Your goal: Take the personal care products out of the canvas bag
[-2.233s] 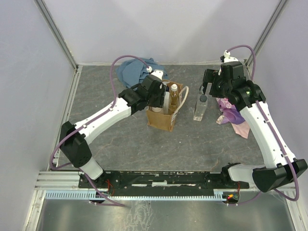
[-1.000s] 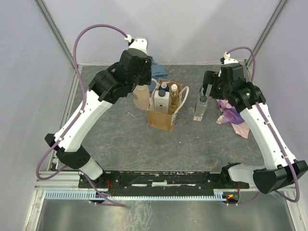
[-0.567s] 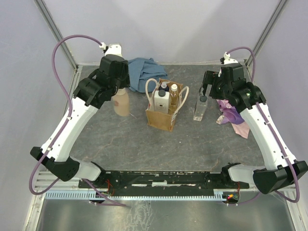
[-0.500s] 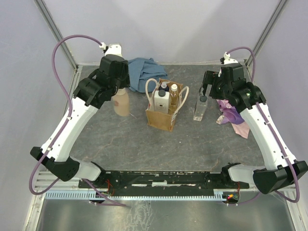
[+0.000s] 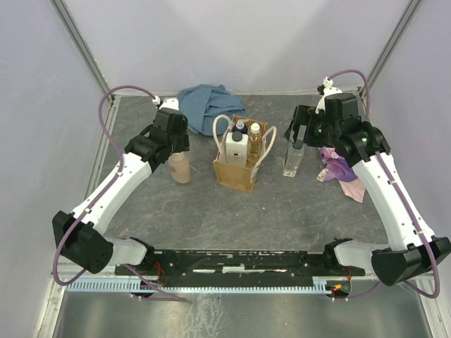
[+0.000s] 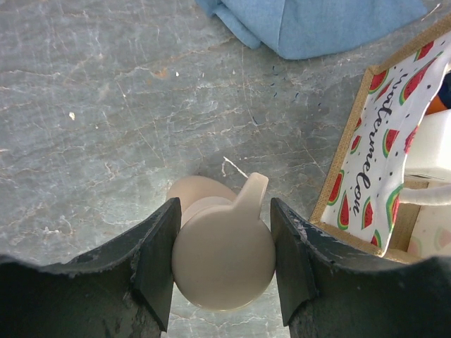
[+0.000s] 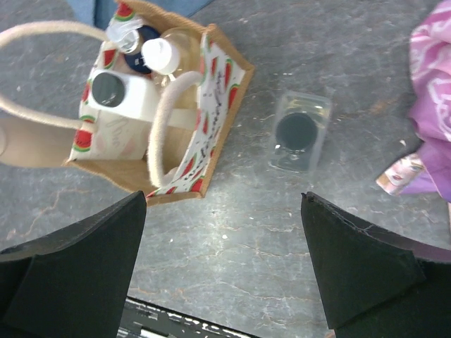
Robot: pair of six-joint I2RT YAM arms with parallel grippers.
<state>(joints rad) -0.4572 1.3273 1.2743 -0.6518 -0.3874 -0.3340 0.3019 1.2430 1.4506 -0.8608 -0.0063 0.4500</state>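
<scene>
The fingers of my left gripper spread beside the canvas bag (image 5: 236, 172) next, to get off the pump head.
The canvas bag (image 5: 236, 172) stands mid-table with cream rope handles and a watermelon lining; it also shows in the right wrist view (image 7: 134, 179). Inside it are a white dark-capped bottle (image 7: 116, 95), a white-capped amber bottle (image 7: 163, 55) and a blue-capped one (image 7: 144, 35). My left gripper (image 5: 175, 144) is shut on the head of the beige pump bottle (image 6: 224, 257), which stands on the table left of the bag (image 5: 180, 169). My right gripper (image 7: 223, 204) is open and empty, above and just near of the clear dark-capped bottle (image 7: 299, 134) (image 5: 292, 160), which stands right of the bag.
A blue cloth (image 5: 206, 101) lies at the back behind the bag. A pink-purple cloth (image 5: 340, 169) lies right of the clear bottle under the right arm. Walls close in the table on three sides.
My left arm lifted the beige pump bottle out of the bag, swung it left and lowered it to the table. My right gripper shifted slightly above the clear bottle.
</scene>
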